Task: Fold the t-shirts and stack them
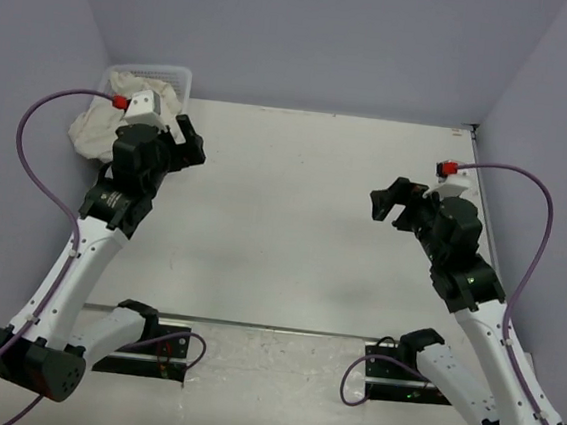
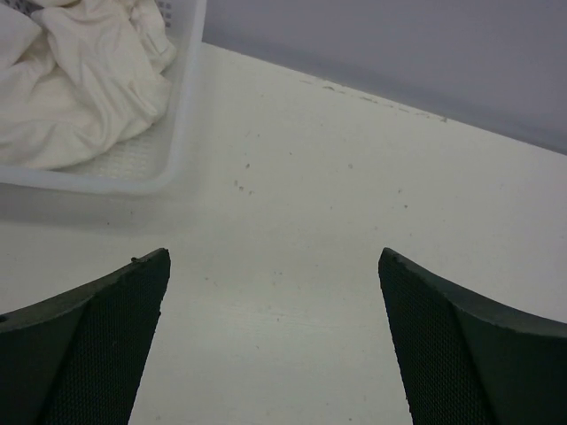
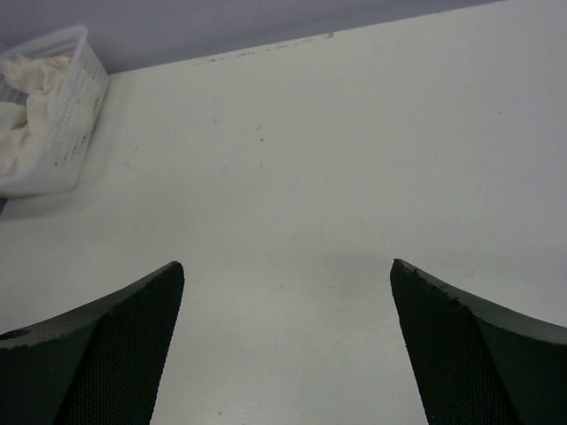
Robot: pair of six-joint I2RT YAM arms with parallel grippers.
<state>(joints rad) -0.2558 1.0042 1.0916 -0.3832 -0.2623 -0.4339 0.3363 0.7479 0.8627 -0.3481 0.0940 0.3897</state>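
Note:
The bunched t-shirt is inside the basket's mesh side, so my left gripper should move away from my base, over the basket (image 1: 167, 71) and down onto the t-shirt.
The cream t-shirts (image 1: 99, 126) lie crumpled in a heap in the white mesh basket (image 1: 167, 71) at the table's far left corner, part of the cloth spilling over its left side. The left wrist view shows the t-shirts (image 2: 80, 80) bunched inside the basket (image 2: 182, 115). My left gripper (image 1: 191, 151) hovers just right of the basket, open and empty (image 2: 273, 257) over bare table. My right gripper (image 1: 385, 204) hangs at the right side, facing left, open with nothing between its fingers (image 3: 286, 266). From there the basket (image 3: 75, 106) and t-shirts (image 3: 22, 115) show far off.
The pale table (image 1: 292, 223) is bounded by lilac walls at the back and both sides. A seam runs across its near edge in front of the two arm bases. Purple cables loop out beside each arm.

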